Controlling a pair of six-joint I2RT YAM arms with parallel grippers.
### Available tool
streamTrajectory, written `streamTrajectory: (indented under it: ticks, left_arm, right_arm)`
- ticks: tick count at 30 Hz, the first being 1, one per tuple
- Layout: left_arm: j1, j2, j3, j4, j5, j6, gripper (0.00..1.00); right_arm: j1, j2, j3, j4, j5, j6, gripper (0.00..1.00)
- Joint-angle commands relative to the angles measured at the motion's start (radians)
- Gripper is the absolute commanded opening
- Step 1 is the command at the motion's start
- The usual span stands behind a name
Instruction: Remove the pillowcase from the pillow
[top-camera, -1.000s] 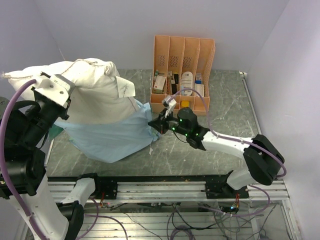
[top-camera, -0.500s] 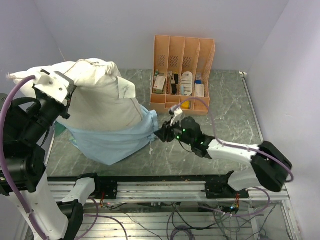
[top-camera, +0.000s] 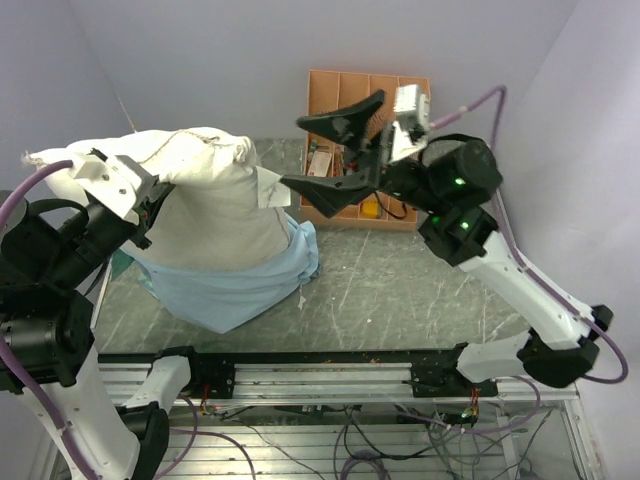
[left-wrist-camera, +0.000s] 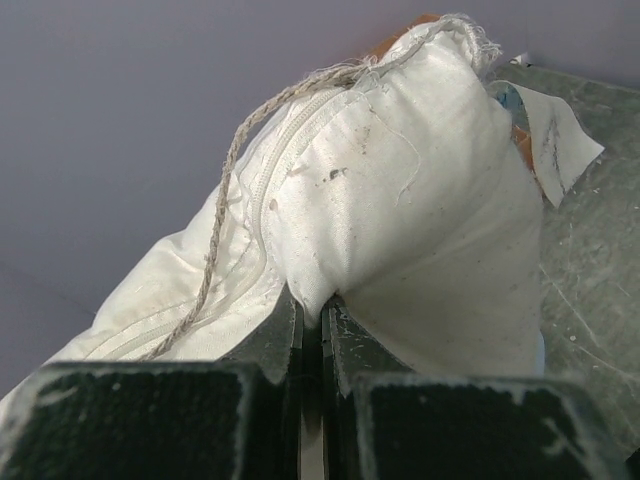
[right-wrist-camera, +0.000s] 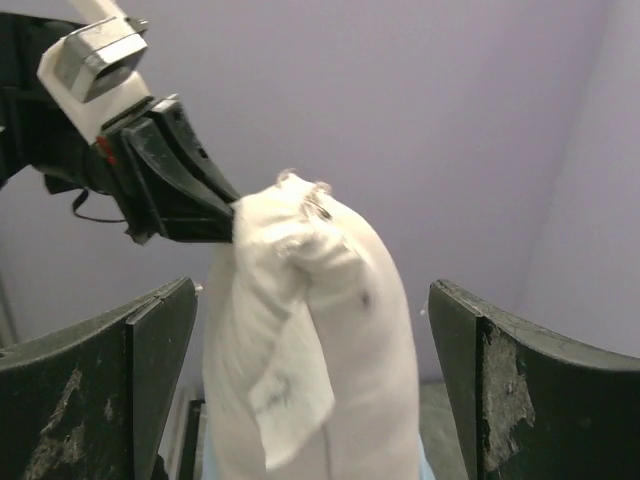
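I will move my right gripper across to the left in the top view next, onto the pillow's edge fold by the white flap, as that side of the pillow is unheld.
The off-white pillow (top-camera: 215, 205) hangs upright, pinched at its top seam by my left gripper (top-camera: 135, 195), which is shut on the fabric (left-wrist-camera: 312, 305). The light blue pillowcase (top-camera: 235, 285) is bunched around the pillow's lower end on the table. My right gripper (top-camera: 325, 155) is raised high above the table, right of the pillow. It is open and holds nothing. In the right wrist view the pillow (right-wrist-camera: 340, 330) stands some way off, framed between the wide-apart fingers (right-wrist-camera: 150, 340), with the left gripper (right-wrist-camera: 190, 205) clamped at its top.
An orange file rack (top-camera: 345, 85) with small items stands at the back, partly hidden by the right gripper. The grey marbled table (top-camera: 400, 280) runs to a metal rail (top-camera: 320, 375) at the near edge. Purple walls close in on three sides.
The right gripper let go of the pillowcase's edge, opened wide and swung up from the table towards the rack. The pillowcase slumped back around the pillow's base.
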Motion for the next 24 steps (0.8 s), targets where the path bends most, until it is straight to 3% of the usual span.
streamTrajectory:
  ticks: [1, 6, 12, 14, 16, 19, 20, 21, 23, 24]
  left_arm:
    - [0.02, -0.011, -0.022, 0.021, 0.062, -0.007, 0.07]
    - [0.033, 0.0, -0.006, 0.021, 0.074, -0.011, 0.07]
    - [0.037, 0.001, 0.013, 0.006, 0.093, -0.002, 0.07]
    - [0.04, 0.002, 0.019, -0.002, 0.103, 0.001, 0.07]
    - [0.041, 0.002, 0.025, -0.005, 0.112, 0.001, 0.07]
    - [0.043, -0.003, 0.03, -0.002, 0.113, -0.001, 0.07]
    - [0.043, -0.008, 0.03, 0.003, 0.108, -0.003, 0.09]
    - [0.043, -0.011, 0.03, 0.005, 0.101, -0.005, 0.18]
    - [0.043, -0.018, 0.032, 0.001, 0.082, -0.006, 0.67]
    - [0.043, -0.023, 0.028, 0.0, 0.063, -0.016, 0.81]
  right_arm:
    - [0.066, 0.159, 0.095, -0.105, -0.194, -0.053, 1.0]
    - [0.207, 0.295, 0.236, -0.267, -0.069, -0.23, 1.0]
    - [0.261, 0.445, 0.35, -0.375, 0.102, -0.321, 1.0]
    - [0.271, 0.494, 0.375, -0.38, 0.244, -0.335, 0.96]
    - [0.272, 0.523, 0.377, -0.351, 0.379, -0.337, 0.83]
    - [0.231, 0.511, 0.329, -0.239, 0.567, -0.273, 0.35]
    - [0.199, 0.479, 0.286, -0.192, 0.546, -0.238, 0.26]
    - [0.165, 0.441, 0.229, -0.123, 0.502, -0.201, 0.2]
    - [0.08, 0.365, 0.105, 0.006, 0.375, -0.115, 0.11]
    - [0.037, 0.331, 0.056, 0.057, 0.324, -0.066, 0.05]
